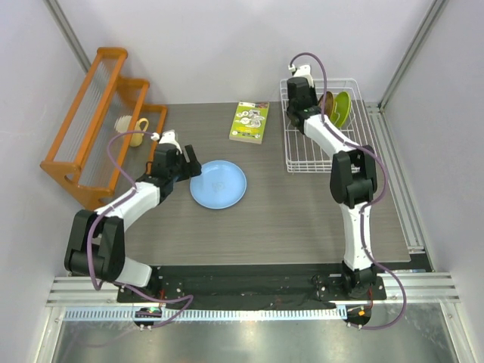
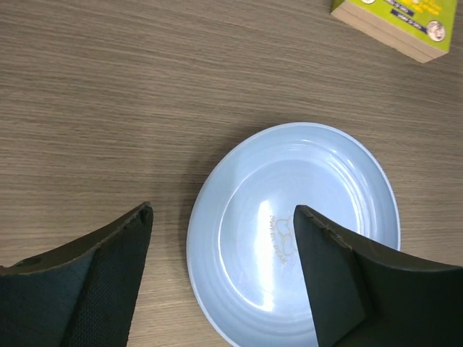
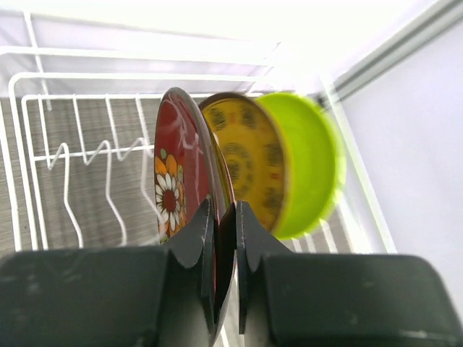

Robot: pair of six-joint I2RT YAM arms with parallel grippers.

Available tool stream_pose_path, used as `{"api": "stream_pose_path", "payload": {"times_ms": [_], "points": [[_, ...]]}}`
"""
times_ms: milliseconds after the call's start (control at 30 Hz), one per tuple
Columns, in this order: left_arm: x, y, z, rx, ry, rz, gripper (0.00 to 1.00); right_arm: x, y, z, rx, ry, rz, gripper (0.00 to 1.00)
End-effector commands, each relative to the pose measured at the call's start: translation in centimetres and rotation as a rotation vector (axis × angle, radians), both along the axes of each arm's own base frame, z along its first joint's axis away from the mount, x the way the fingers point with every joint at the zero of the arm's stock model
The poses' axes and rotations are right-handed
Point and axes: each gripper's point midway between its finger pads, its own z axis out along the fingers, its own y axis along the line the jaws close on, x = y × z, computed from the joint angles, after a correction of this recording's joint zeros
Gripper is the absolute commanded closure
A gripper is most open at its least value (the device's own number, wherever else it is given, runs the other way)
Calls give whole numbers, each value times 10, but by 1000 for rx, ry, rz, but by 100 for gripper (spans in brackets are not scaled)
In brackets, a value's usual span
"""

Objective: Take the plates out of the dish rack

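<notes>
My right gripper lifts the dark-red floral plate (image 3: 173, 181) from between the rack's wires next, then brings it back and across toward my left gripper.
The large light-blue plate (image 1: 218, 184) lies flat on the table, and in the left wrist view (image 2: 325, 181) it lies right below my fingers. My left gripper (image 1: 190, 165) (image 2: 221, 208) is open and empty over its left rim. The white wire dish rack (image 1: 302, 162) (image 3: 72, 155) stands at the back right. The dark-red floral plate (image 3: 173, 181), the yellow patterned plate (image 3: 249, 159) and the lime-green plate (image 1: 342, 110) (image 3: 311, 166) stand upright in it. My right gripper (image 1: 318, 106) (image 3: 224, 206) is shut on the rim of the dark-red floral plate.
A green-and-white booklet (image 1: 249, 122) (image 2: 405, 22) lies behind the blue plate. An orange wooden rack (image 1: 94, 113) stands at the back left with a cream mug (image 1: 138, 131) beside it. Metal rails run along the table's right edge.
</notes>
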Motion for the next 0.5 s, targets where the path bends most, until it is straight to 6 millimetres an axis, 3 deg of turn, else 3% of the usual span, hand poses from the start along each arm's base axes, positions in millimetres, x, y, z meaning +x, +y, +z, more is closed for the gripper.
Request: {"api": "stream_pose_path", "payload": {"times_ms": [0, 33, 100, 133, 167, 200, 267, 467], "points": [[2, -5, 37, -32, -93, -29, 20, -40, -21, 139, 33, -300, -110, 99], [2, -5, 40, -37, -102, -31, 20, -51, -20, 158, 58, -333, -98, 99], [1, -9, 48, -64, -132, -40, 13, -68, -8, 156, 81, -318, -61, 99], [-1, -17, 52, -94, -140, -81, 11, -83, -4, 176, 128, -359, -39, 99], [-2, -21, 54, -123, -145, -87, 8, -89, 2, 178, 149, -359, -13, 99], [-1, -26, 60, -147, -167, -104, 7, -97, 13, 163, 160, -310, 19, 99], [-4, -40, 65, -223, -168, -146, 5, -114, 29, 165, 258, -298, 98, 99], [-10, -83, 86, -467, -222, -311, 4, -161, 84, 134, 536, -173, 311, 99]]}}
